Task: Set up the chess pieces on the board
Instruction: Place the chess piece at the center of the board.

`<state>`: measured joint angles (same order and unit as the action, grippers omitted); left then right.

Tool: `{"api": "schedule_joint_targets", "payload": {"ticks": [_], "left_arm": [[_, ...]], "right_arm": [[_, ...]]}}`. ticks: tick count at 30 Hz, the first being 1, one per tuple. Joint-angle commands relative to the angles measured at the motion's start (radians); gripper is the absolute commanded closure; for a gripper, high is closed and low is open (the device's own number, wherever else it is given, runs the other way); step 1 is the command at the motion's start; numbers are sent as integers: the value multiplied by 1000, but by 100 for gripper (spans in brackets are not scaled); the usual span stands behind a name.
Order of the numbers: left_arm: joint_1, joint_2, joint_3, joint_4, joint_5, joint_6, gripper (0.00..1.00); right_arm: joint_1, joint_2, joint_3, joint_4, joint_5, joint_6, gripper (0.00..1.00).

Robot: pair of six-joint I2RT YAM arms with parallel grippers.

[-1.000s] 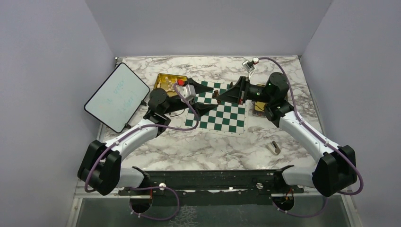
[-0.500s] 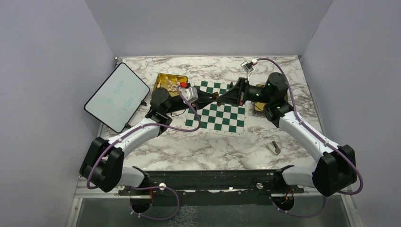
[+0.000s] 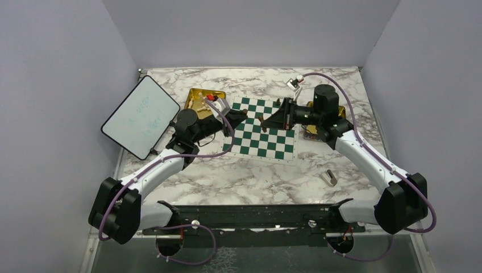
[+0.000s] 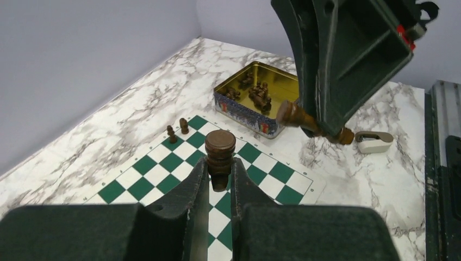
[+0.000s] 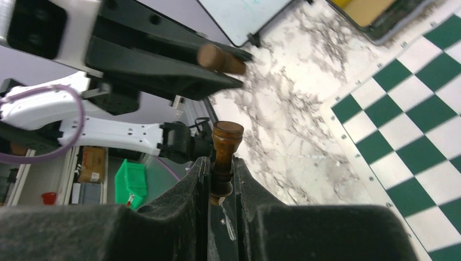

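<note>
My right gripper should move back and down, with its fingers turning down, to release the piece. The bare marble before the board is below and back of it.
My left gripper [image 4: 219, 162] is shut on a dark brown chess piece [image 4: 219, 147], held upright above the green-and-white board [image 4: 163, 169]. My right gripper [image 5: 220, 160] is shut on another dark brown piece [image 5: 224, 142], which stands out past its fingertips. From above, the grippers are apart, with a gap between them over the board's [image 3: 267, 139] left and middle, the left gripper [image 3: 244, 115] facing the right gripper [image 3: 262, 120]. Two small dark pieces [image 4: 178, 129] stand at the board's far edge, near the right corner.
A gold tin with dark pieces [image 4: 255, 95] sits beyond the board, under the right arm. A gold tray with pale pieces [image 3: 200, 96] lies at the back left. A white tablet [image 3: 141, 116] rests at the left. A grey-beige block [image 3: 329, 178] lies near the front right.
My left gripper has shut on a dark piece and drawn back leftward over the board. The right arm has lowered slightly, still holding its piece.
</note>
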<state>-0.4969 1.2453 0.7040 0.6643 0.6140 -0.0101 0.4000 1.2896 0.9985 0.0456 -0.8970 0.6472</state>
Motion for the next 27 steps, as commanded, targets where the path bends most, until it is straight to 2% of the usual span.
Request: {"api": "schedule_joint_targets", "payload": {"ticks": [1,5,9,13,20,27], "left_arm": [[3,-77,-10,-106,-167,-68,100],[3,-110,12,-132,-137,-123,100],[3,-154,23,-222,-179,-120,100],[3,-200,-22,-295,-241,-62,100],[3,-308,-64,-436,-385,33,100],[3,-420,-121,-453,-525,85,100]], "right_arm": [[5,34,20,-181,59,-124,86],[8,78,13,-266,93,-188,86],[49,154,41,-468,317,-319,85],[121,224,36,-562,525,-367,86],[267,260,-3,-532,688,-313,82],[397,277,-41,-488,847,-325,81]]}}
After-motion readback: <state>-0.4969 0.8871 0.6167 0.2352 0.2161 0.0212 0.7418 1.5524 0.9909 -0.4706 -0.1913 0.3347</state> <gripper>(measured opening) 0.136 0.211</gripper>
